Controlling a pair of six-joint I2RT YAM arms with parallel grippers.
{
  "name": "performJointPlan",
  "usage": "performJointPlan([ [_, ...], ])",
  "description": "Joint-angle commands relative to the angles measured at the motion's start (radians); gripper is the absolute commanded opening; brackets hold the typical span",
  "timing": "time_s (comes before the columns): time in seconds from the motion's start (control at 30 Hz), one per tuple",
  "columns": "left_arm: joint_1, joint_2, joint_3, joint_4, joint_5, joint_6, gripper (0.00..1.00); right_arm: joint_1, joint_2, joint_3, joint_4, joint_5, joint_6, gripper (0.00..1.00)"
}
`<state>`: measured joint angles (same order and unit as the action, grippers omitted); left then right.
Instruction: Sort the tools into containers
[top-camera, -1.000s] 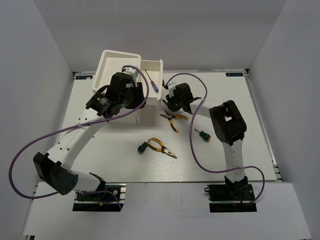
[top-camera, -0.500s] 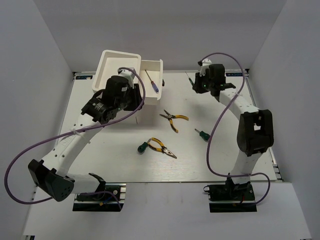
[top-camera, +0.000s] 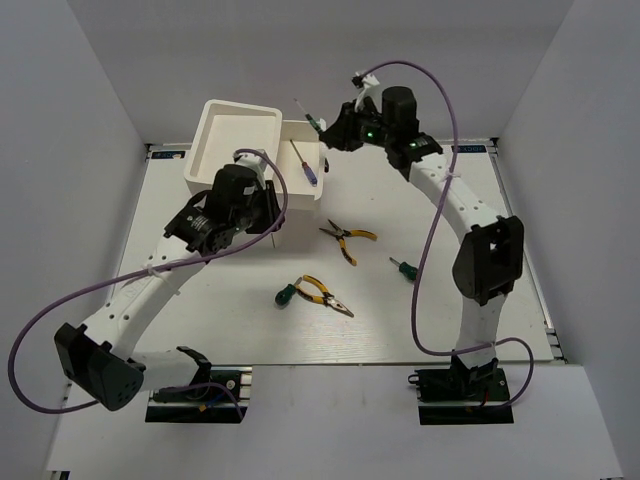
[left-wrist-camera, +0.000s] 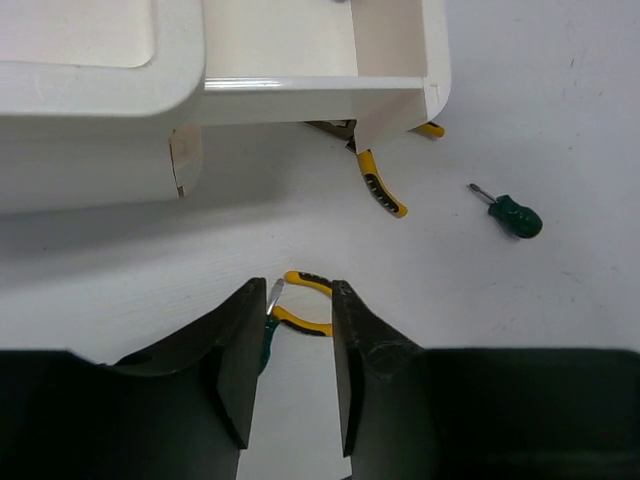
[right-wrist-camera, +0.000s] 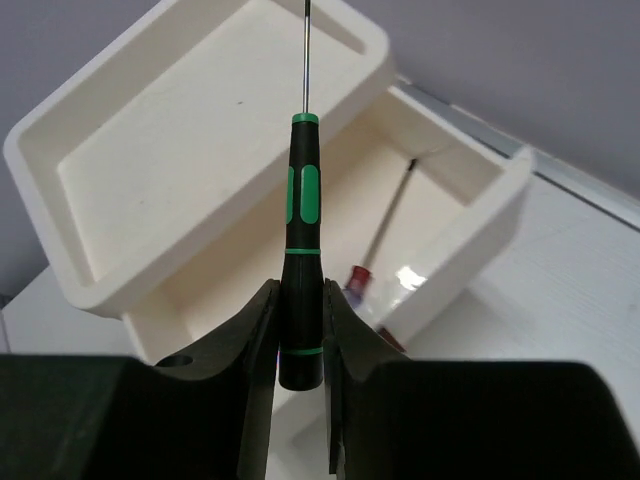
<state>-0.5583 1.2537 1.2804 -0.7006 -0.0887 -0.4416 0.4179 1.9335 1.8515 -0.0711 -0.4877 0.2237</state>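
Observation:
My right gripper brings the dark-handled screwdriver down over the open drawer's bottom next, below and left in the top view, to release it, since another lies there.
The white container unit stands at the back left with one drawer pulled out. A purple-handled screwdriver lies in that drawer. My right gripper hangs above the drawer, shut on a dark-handled screwdriver with green bands; its thin shaft points over the box top. My left gripper is open and holds nothing, high over the table in front of the box. Two yellow-handled pliers and two green stubby screwdrivers lie on the table.
The drawer's front wall overhangs the upper pliers in the left wrist view. White walls close in the table on the left, right and back. Purple cables loop beside both arms.
My right arm has swung from the table's middle up to above the open drawer, carrying the dark screwdriver. My left arm drew back a little from the box and its jaws narrowed.

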Motion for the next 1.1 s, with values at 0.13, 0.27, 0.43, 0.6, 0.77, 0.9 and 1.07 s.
performJointPlan([
  [0.13,-0.005,-0.103,-0.004,-0.011,-0.058,-0.038,0.56,0.071,0.099,0.069,-0.010,0.020,0.120,0.00],
  [0.27,-0.005,-0.126,-0.015,-0.022,-0.068,-0.048,0.58,0.104,0.117,0.072,-0.007,0.024,0.135,0.00],
  [0.43,-0.005,-0.126,-0.015,-0.031,-0.077,-0.048,0.59,0.114,0.122,0.072,-0.009,-0.008,0.149,0.31],
  [0.6,-0.005,-0.135,-0.006,-0.040,-0.095,-0.048,0.59,0.113,0.091,0.068,0.014,-0.061,0.149,0.51],
  [0.77,0.006,-0.135,0.005,-0.049,-0.143,-0.048,0.46,0.098,0.035,0.055,0.047,-0.066,0.140,0.43],
  [0.9,0.006,-0.135,0.039,-0.102,-0.271,-0.072,0.20,0.078,-0.054,-0.014,0.048,0.087,0.033,0.00],
  [1.07,0.015,-0.160,0.059,-0.232,-0.520,-0.213,0.10,0.047,-0.087,-0.144,0.019,0.300,-0.182,0.00],
])
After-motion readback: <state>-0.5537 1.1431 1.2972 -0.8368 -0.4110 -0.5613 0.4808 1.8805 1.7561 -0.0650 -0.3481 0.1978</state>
